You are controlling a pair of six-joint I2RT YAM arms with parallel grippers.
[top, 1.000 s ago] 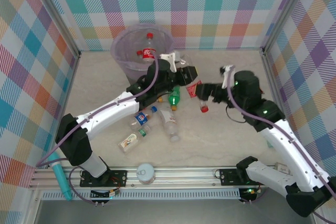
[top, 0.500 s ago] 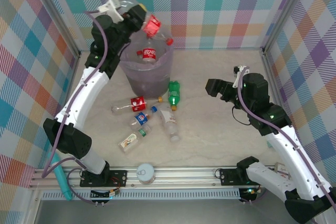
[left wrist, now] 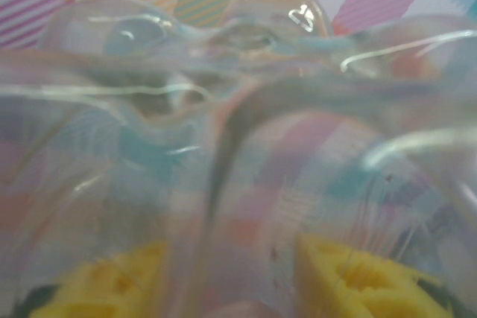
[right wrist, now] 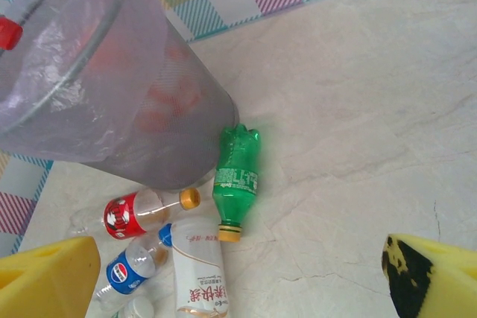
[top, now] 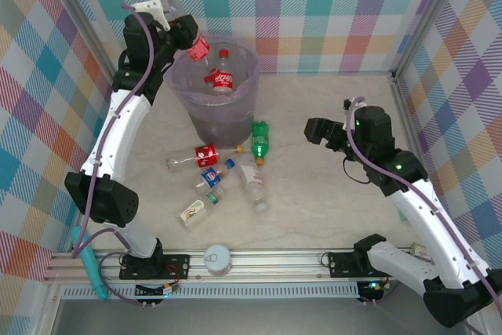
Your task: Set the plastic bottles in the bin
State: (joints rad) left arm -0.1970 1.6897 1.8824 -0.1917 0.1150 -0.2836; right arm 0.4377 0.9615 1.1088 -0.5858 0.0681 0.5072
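Note:
The left gripper swings across the bin's rim next, then down over the bin's opening (top: 218,71), below and beside it, to release the bottle.
My left gripper (top: 187,37) is raised beside the bin's far left rim, shut on a clear plastic bottle with a red label (top: 198,47). In the left wrist view that bottle (left wrist: 238,109) sits between the yellow pads (left wrist: 358,277). The lilac-lined bin (top: 196,111) holds another red-labelled bottle (top: 223,76). On the table in front of the bin lie a green bottle (top: 260,140), a red-labelled one (top: 198,155), a blue-labelled one (top: 212,175) and a white-labelled one (top: 252,183). My right gripper (top: 315,130) hovers open to their right. Its wrist view shows the bin (right wrist: 112,87) and green bottle (right wrist: 237,176).
Two more small bottles lie nearer the front. A white canister with a grey lid (top: 217,257) stands on the front rail. A teal tool (top: 88,263) hangs at the front left. Checked walls close in three sides.
The left arm rose higher with the red-labelled bottle, then carried it left across the bin to the far left rim. The right gripper pulled back to the right, then drifted slightly left.

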